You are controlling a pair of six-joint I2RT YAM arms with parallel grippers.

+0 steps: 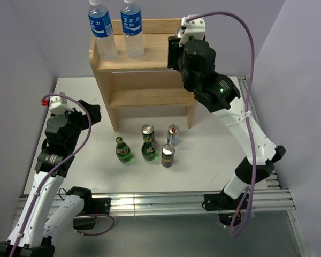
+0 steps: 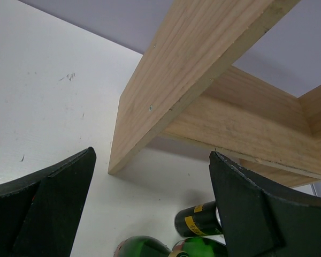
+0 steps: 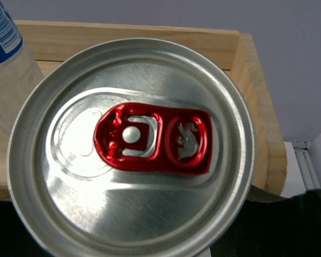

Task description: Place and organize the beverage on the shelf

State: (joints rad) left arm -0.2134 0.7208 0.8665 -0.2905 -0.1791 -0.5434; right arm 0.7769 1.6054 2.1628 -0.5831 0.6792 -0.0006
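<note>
The water bottles take the other end of the shelf's top board, so my right gripper will go down next and shift toward the shelf's bare end rim beside it.
The light-wood shelf (image 1: 150, 97) stands at the back of the table; its rim (image 3: 150, 37) shows in the right wrist view. Two water bottles (image 1: 102, 29) (image 1: 132, 27) stand on its top board at the left. My right gripper (image 1: 181, 42) is shut on a silver can with a red tab (image 3: 131, 150) and holds it upright over the right end of the top board. My left gripper (image 1: 88, 113) is open and empty, high above the table to the left of the shelf (image 2: 166, 80); its fingers (image 2: 53, 193) are wide apart.
On the table in front of the shelf stand two green bottles (image 1: 123, 150) (image 1: 148, 149) and three cans (image 1: 148, 130) (image 1: 173, 135) (image 1: 167, 155). A black can (image 2: 200, 219) and a green bottle (image 2: 144, 247) show between my left fingers. Walls close in on three sides.
</note>
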